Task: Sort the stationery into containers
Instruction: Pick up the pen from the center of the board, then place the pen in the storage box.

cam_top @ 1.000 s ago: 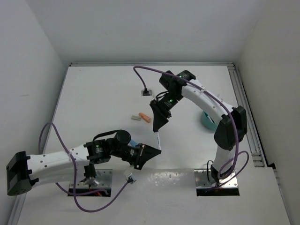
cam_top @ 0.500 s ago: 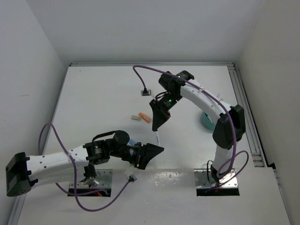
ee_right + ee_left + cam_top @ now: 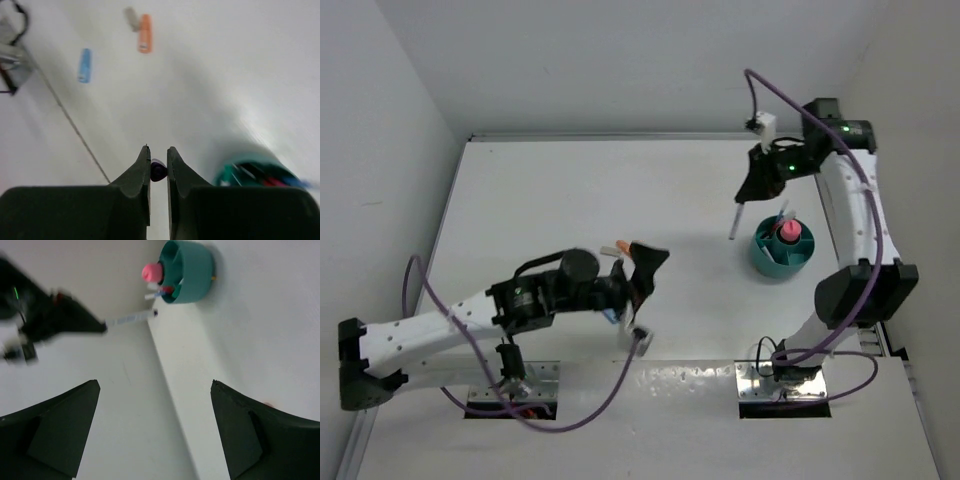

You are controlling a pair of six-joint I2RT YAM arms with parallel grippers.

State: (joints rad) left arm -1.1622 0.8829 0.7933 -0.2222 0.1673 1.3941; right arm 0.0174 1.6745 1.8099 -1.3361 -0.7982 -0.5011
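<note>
The pen is hanging outside the teal container's rim, so my right gripper should next go over the opening (image 3: 781, 246) (image 3: 251, 173) beside the pink marker and then move down.
My right gripper (image 3: 750, 190) hangs to the left of the teal container (image 3: 782, 250), shut on a thin pale pen (image 3: 737, 222) that points down. In the right wrist view the fingers (image 3: 158, 150) pinch the pen's dark end (image 3: 158, 171), with the container (image 3: 255, 175) at lower right. A pink marker (image 3: 787, 230) and other pens stand in the container. My left gripper (image 3: 646, 262) is open and empty at mid-table. Its wrist view looks between wide-apart fingers (image 3: 155, 430) towards the container (image 3: 192, 270) and the held pen (image 3: 132, 317). An orange stick (image 3: 145, 32), a blue stick (image 3: 85, 65) and a beige eraser (image 3: 132, 17) lie on the table.
The orange stick (image 3: 619, 243) lies just left of my left gripper. A purple cable loops from the left arm down to the near edge (image 3: 620, 380). White walls close the table in at the back and both sides.
The left gripper opened and let go of the pen. The right gripper closed on the pen, then carried it from mid-table to beside the container at the right. The left arm swung farther out.
</note>
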